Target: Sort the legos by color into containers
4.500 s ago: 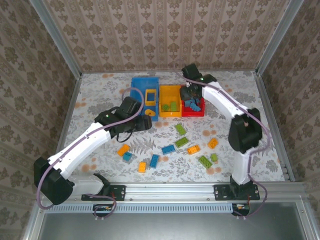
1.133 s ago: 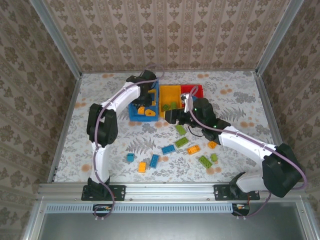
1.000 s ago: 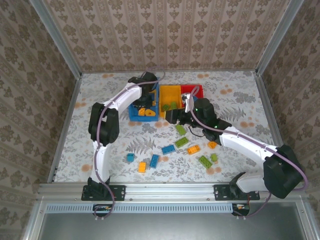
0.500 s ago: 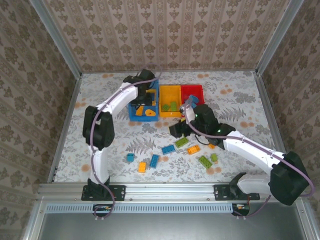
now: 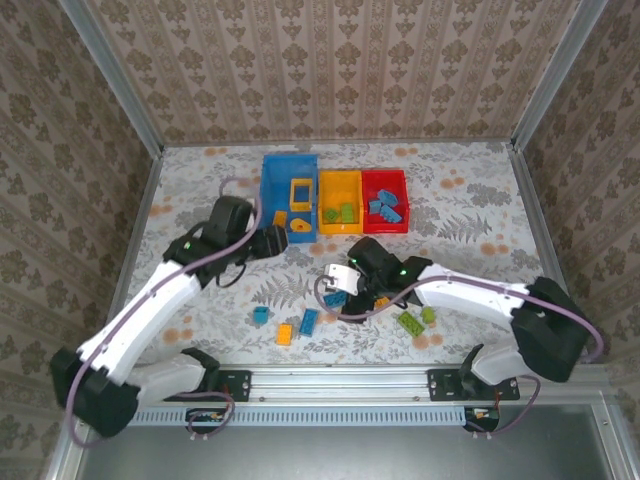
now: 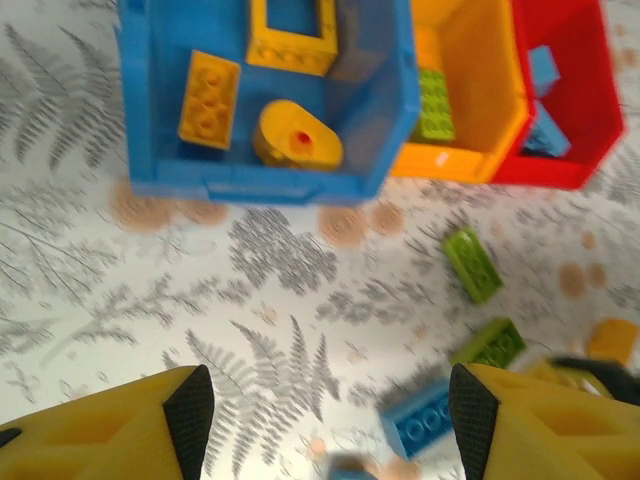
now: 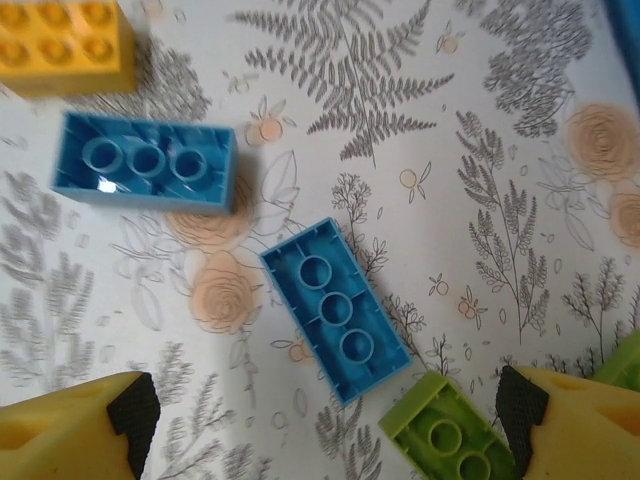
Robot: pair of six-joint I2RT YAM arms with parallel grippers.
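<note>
Next I will move my open right gripper ahead and down over the upside-down blue brick, because it lies closest to the fingertips, its red bin already holding blue.
My left gripper hovers over bare table in front of the blue bin, open and empty. That bin holds an orange brick, a rounded orange piece and an orange frame. The orange-yellow bin holds a lime brick. The red bin holds blue bricks. My right gripper hangs open over the loose legos. An upside-down blue brick lies just ahead of its fingertips, with a lime brick beside the right finger.
A second blue brick and an orange one lie farther ahead of the right gripper. More loose bricks lie near the front: blue, orange, blue, lime. Metal rails and papered walls bound the table.
My left gripper pulled back from over the blue bin to the table in front of it and opened. My right gripper moved from the bins toward the loose bricks and opened wider.
</note>
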